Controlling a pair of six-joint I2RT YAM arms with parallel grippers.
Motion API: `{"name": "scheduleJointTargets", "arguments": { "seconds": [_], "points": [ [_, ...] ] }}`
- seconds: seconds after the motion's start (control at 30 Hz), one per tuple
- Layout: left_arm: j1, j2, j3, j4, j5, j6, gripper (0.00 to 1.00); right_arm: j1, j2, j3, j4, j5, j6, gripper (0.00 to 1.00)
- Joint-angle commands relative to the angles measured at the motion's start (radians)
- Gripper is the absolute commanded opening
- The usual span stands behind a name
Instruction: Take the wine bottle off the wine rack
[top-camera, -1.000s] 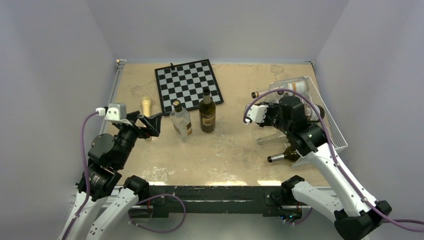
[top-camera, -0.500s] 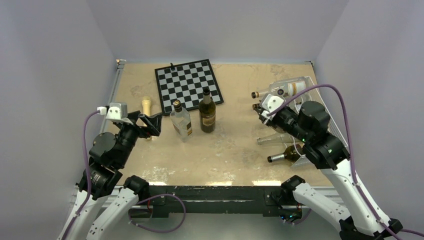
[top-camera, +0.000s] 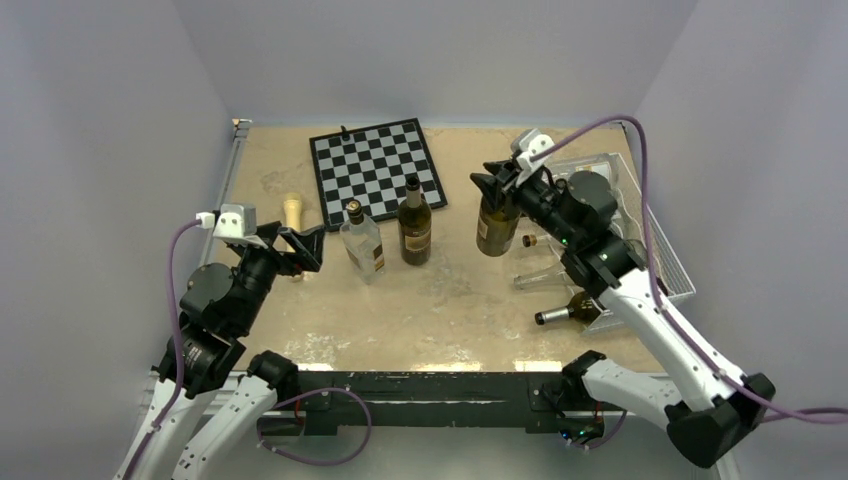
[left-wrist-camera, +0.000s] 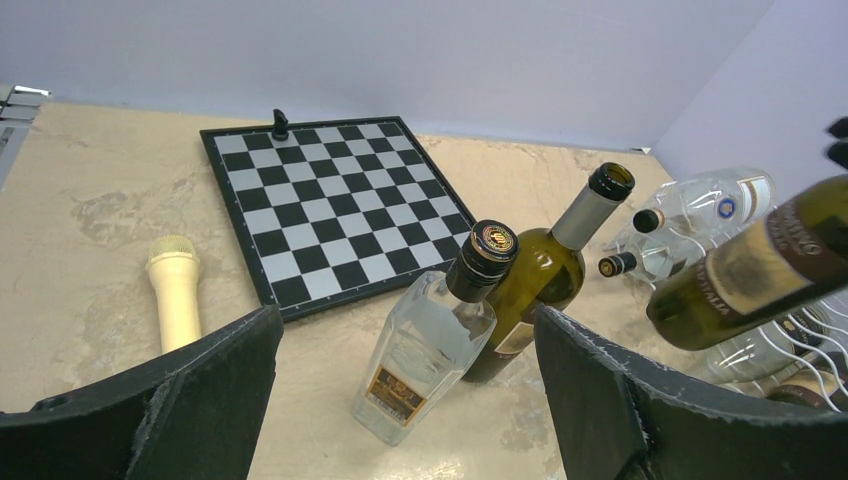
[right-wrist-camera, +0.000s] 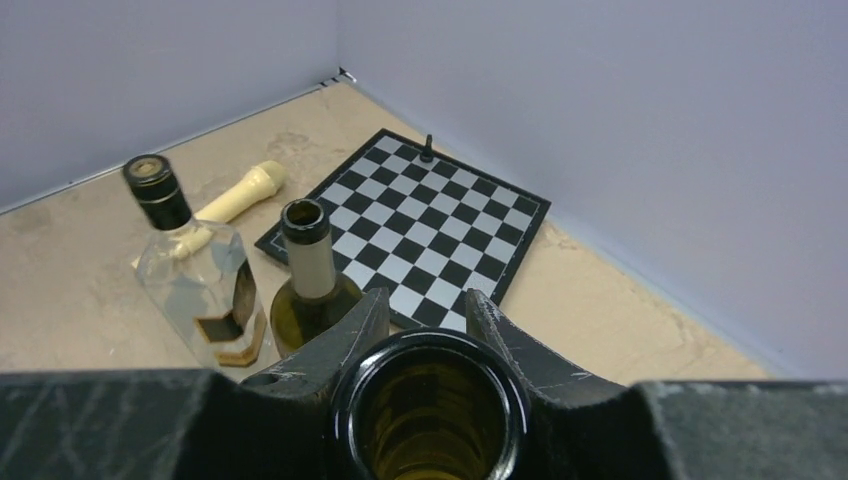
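Observation:
My right gripper should move outward next, lower the bottle onto the clear spot of bare tabletop (top-camera: 459, 186) (right-wrist-camera: 535, 312) beside the chessboard, and let go of the bottle there.
My right gripper (top-camera: 498, 186) is shut on the neck of a dark olive wine bottle (top-camera: 496, 224) and holds it roughly upright in the air, left of the white wire wine rack (top-camera: 668, 262). The right wrist view looks down into the bottle's open mouth (right-wrist-camera: 430, 412) between my fingers (right-wrist-camera: 345, 340). In the left wrist view the held bottle (left-wrist-camera: 760, 270) hangs tilted at the right edge. Other bottles still lie on the rack: a dark one (top-camera: 566, 312) and clear ones (top-camera: 546, 278). My left gripper (top-camera: 300, 248) is open and empty at the left.
A clear square bottle (top-camera: 362, 241) and a dark wine bottle (top-camera: 414, 224) stand at mid-table beside the chessboard (top-camera: 375, 168), which carries one black piece (top-camera: 344, 130). A cream microphone-shaped object (top-camera: 292, 210) lies at the left. The rack's wires (left-wrist-camera: 812, 342) show at the left wrist view's right edge.
My right gripper has lifted the olive wine bottle off the rack, carried it left and up, and swung it from lying to roughly upright. The left arm has not moved.

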Motion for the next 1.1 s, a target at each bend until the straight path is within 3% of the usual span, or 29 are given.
{"name": "scheduleJointTargets", "arguments": {
  "seconds": [0.0,0.23,0.33,0.57,0.77,1.07],
  "points": [
    [-0.004,-0.003,-0.003,0.031,0.004,0.012,1.0,0.0,0.094,0.046,0.265,0.104,0.103,0.0],
    [-0.004,-0.004,0.002,0.03,0.008,0.012,0.99,-0.019,0.297,0.142,0.348,0.055,0.105,0.0],
    [-0.004,-0.016,-0.002,0.032,-0.002,0.013,1.0,-0.032,0.371,0.138,0.465,0.035,0.095,0.0],
    [-0.004,-0.009,-0.001,0.032,0.008,0.012,0.99,-0.127,0.534,0.256,0.593,-0.04,0.125,0.0],
    [-0.004,-0.017,-0.002,0.033,0.004,0.013,1.0,-0.2,0.709,0.406,0.601,-0.106,0.195,0.0],
    [-0.004,-0.011,0.0,0.034,0.001,0.016,1.0,-0.208,0.924,0.609,0.616,-0.083,0.201,0.0]
  ]
}}
